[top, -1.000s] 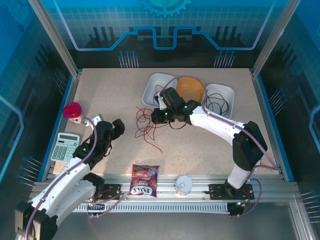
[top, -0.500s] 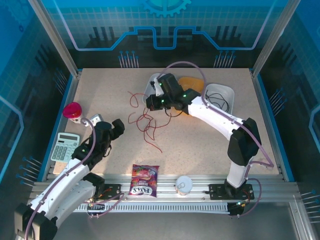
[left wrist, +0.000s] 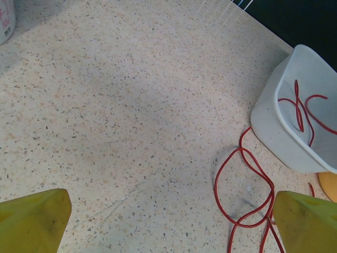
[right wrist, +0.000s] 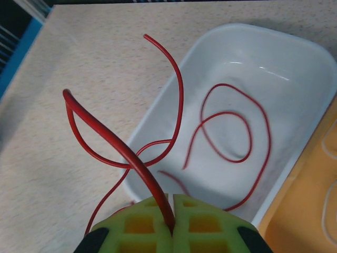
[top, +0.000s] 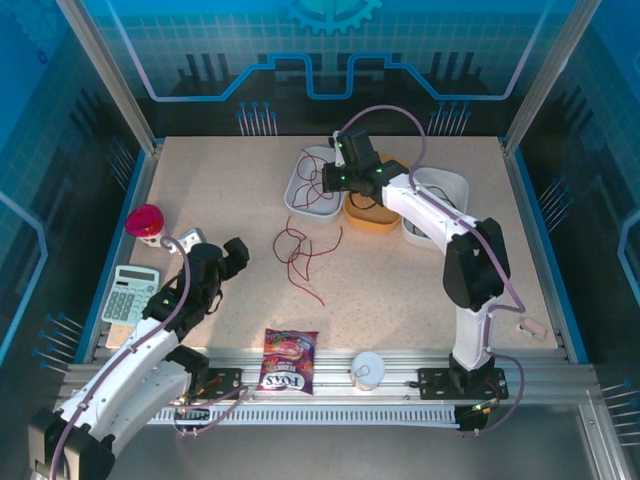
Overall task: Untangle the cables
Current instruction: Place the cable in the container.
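Note:
I should lower my right gripper toward the white tray's bottom and let go of the held red cable there, because it still arches out past the tray's rim.
Red cables [top: 300,252] lie in loose loops on the table between the arms. My right gripper [top: 334,177] hangs over the left white tray [top: 297,193], shut on a red cable [right wrist: 119,141] that arches up from its fingertips [right wrist: 158,211] and trails down over the tray's rim. More red cable [right wrist: 227,122] curls inside the tray [right wrist: 295,47]. My left gripper [top: 230,256] is open low over the table to the left, with nothing between its yellow fingers [left wrist: 32,221]. A red loop [left wrist: 245,182] lies ahead of it, beside the tray [left wrist: 271,126].
An orange bowl [top: 372,216] and a second white tray [top: 452,186] sit right of the first tray, partly under the right arm. A red cup [top: 146,222] and a calculator [top: 130,293] stand at the left edge. A candy bag [top: 288,360] and a white cup [top: 367,370] are at the front.
The right gripper has carried the red cable from the table's middle back over the left white tray, and part of it now lies in the tray. The left arm has not moved.

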